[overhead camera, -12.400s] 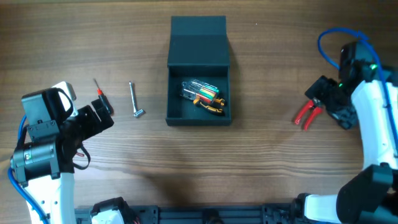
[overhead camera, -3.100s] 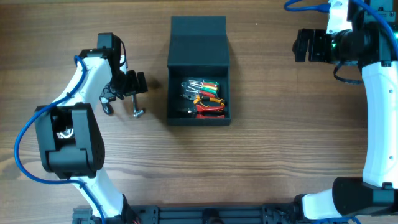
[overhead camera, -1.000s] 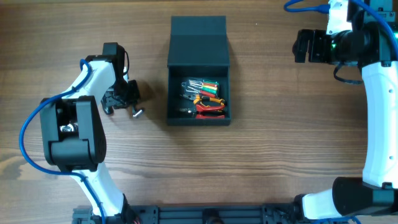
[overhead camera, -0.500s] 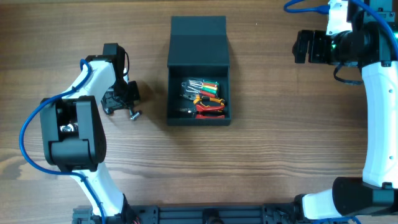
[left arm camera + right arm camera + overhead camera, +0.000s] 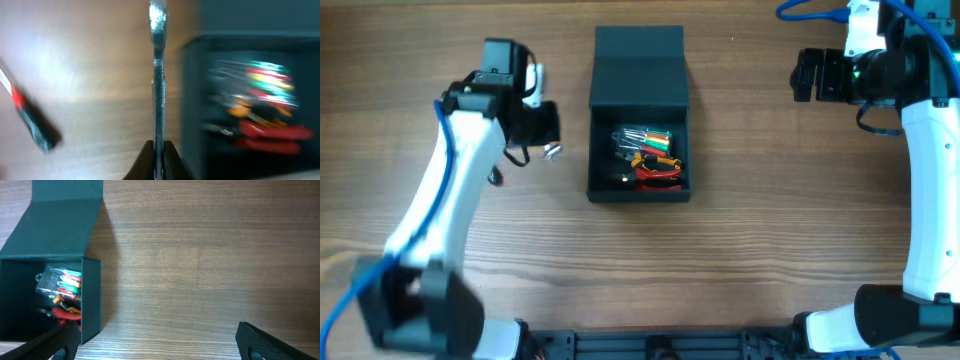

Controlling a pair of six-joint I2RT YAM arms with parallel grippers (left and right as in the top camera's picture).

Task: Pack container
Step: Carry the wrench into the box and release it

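Observation:
The laid-back lid leaves the container (image 5: pixel 640 180) open, so next my left gripper needs to turn the slim silver tool over it and lower the tool onto the red-handled pliers (image 5: pixel 658 172).
The container (image 5: pixel 640 180) is a dark teal box standing open at the table's middle, its flap lid (image 5: pixel 640 62) laid back. Red-handled pliers (image 5: pixel 658 172) and a clear case of coloured bits (image 5: pixel 642 141) lie inside. My left gripper (image 5: pixel 542 130) hovers just left of the box, shut on a slim silver metal tool (image 5: pixel 552 152). In the left wrist view the tool (image 5: pixel 158 75) sticks straight out from the gripper (image 5: pixel 159 150), with the container (image 5: pixel 195 100) to its right. My right gripper (image 5: pixel 810 75) hangs open at the far right; its fingers (image 5: pixel 265 340) hold nothing.
A small screwdriver with a red and black handle (image 5: pixel 30 117) lies on the wood left of the held tool; in the overhead view my left arm mostly covers it (image 5: pixel 496 177). The right wrist view shows the container (image 5: pixel 90 295) at its left edge.
My left gripper closed on the silver tool, lifted it off the table and swung up and right toward the container. The right arm has stayed still meanwhile.

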